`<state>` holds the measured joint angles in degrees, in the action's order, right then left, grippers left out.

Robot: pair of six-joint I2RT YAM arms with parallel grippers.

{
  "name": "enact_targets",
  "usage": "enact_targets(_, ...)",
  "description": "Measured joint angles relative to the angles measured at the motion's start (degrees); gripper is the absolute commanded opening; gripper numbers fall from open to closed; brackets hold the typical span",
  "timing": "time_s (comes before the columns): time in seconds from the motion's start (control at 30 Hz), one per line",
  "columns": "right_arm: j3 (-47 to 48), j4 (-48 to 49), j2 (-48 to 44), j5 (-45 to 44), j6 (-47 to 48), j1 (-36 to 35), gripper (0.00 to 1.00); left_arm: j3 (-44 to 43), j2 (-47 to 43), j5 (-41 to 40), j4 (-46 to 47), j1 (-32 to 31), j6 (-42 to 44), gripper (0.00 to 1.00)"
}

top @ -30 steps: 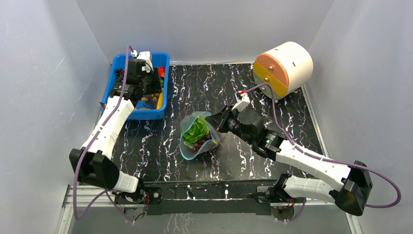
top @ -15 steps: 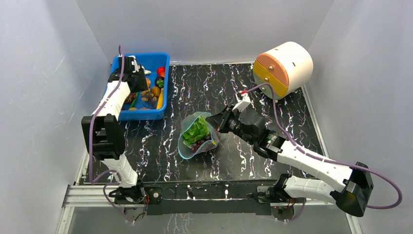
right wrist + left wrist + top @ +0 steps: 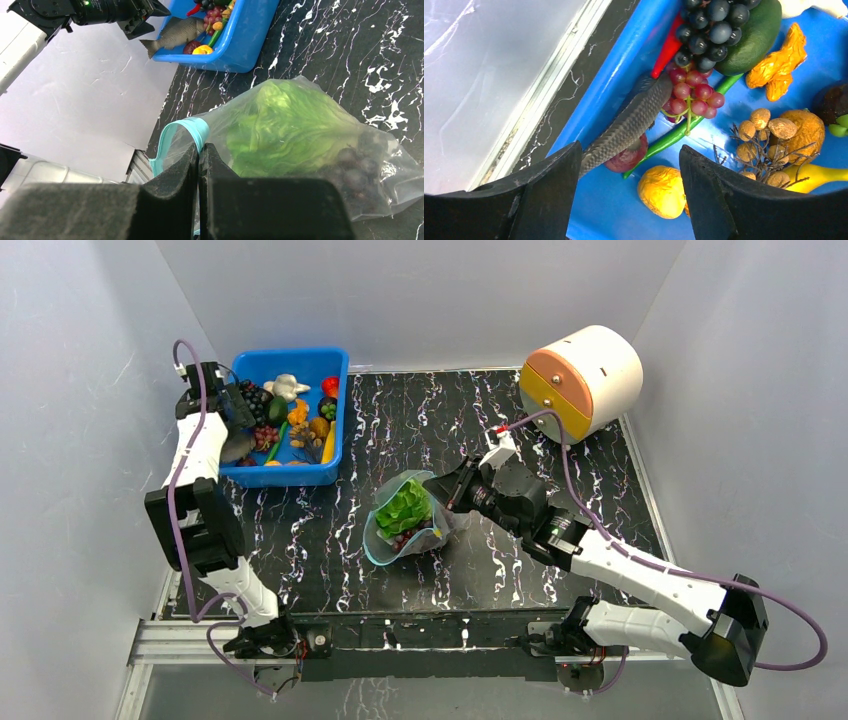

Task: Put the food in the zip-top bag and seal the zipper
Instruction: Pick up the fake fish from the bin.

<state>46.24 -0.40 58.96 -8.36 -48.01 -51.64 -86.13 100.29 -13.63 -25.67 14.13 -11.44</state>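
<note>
My left gripper turns and lowers onto the fish's narrow tail end [image 3: 592, 158] below it next, because this slim part fits between its open fingers.
The clear zip-top bag [image 3: 405, 525] lies mid-table with its mouth open toward the left. The lettuce head [image 3: 285, 127] and the dark grape bunch [image 3: 357, 162] are inside it. My right gripper [image 3: 199, 147] is shut on the teal zipper [image 3: 172, 135] at the bag's upper rim; the gripper also shows in the top view [image 3: 440, 490]. My left gripper [image 3: 629, 150] is open and empty over the left side of the blue bin [image 3: 594, 215]. Below it lie a grey toy fish [image 3: 631, 122], red grapes [image 3: 691, 92], a yellow piece [image 3: 663, 192] and small orange-brown pieces [image 3: 781, 60].
The blue bin [image 3: 338, 410] at the back left holds several more toy foods, among them dark grapes [image 3: 711, 25] and nuts [image 3: 769, 130]. The fish's tail hangs over the bin's left rim. An orange-and-cream cylinder [image 3: 583, 380] stands at the back right. White walls close three sides.
My left arm has swung from over the bin's middle to its left edge, folding back toward the wall. The right gripper has stayed shut on the bag's rim; the bag barely shifted.
</note>
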Motion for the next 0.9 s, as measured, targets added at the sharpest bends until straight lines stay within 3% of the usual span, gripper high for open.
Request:
enact_targets(0.17, 0.0, 0.0, -0.6, 0.0, 1.6, 0.0, 0.0, 2.4, -2.6, -1.0, 1.4, 0.5, -0.1, 0.67)
enact_targets(0.57, 0.0, 0.6, -0.1, 1.7, 4.2, 0.0, 0.0, -1.5, -0.6, -6.2, -3.6, 0.8, 5.5, 0.76)
enact_targets(0.8, 0.0, 1.4, 0.8, 3.7, 4.2, 0.0, 0.0, -1.5, 0.1, -6.6, -6.9, 0.9, 6.0, 0.64)
enact_targets(0.9, 0.0, 1.5, 0.8, 3.7, 4.4, 0.0, 0.0, -1.5, 0.1, -4.3, -8.0, 1.2, 5.4, 0.49)
